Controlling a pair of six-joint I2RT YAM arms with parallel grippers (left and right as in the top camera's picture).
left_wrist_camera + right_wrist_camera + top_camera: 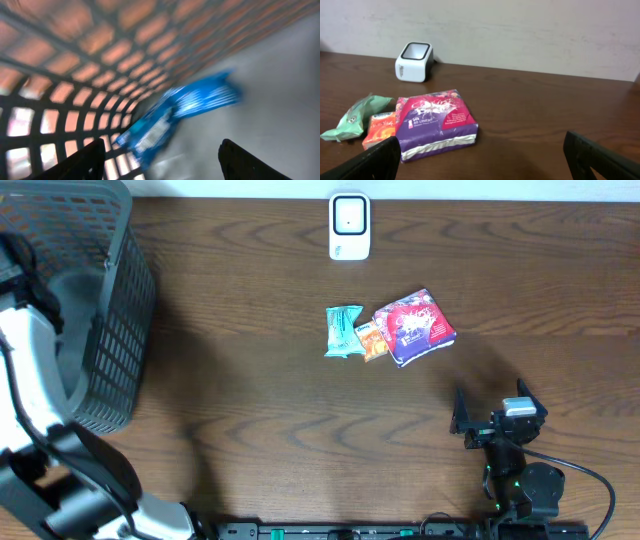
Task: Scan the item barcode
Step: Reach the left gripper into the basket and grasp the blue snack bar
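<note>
My left gripper lowers its open fingers around the packet's nearer end point(151, 136) next, as this end shows between them. The blue packet point(180, 112) lies below the gripper, against the mesh basket's side.
In the left wrist view a blue packet point(180, 112), blurred, lies on the grey floor of the mesh basket point(75, 75) against its wall. My left gripper point(162, 162) hangs just above it, open, with nothing held. The white barcode scanner point(349, 225) stands at the table's far edge. My right gripper point(490, 398) rests open near the front right, nothing between its fingers point(600, 160). Ahead of it lies a purple and pink pack point(437, 122), with the scanner point(413, 61) beyond.
A teal packet point(343, 331), a small orange packet point(371, 340) and the purple pack point(414, 327) lie together mid-table. The grey basket point(120, 320) fills the back left corner, and my left arm point(25, 370) reaches into it.
</note>
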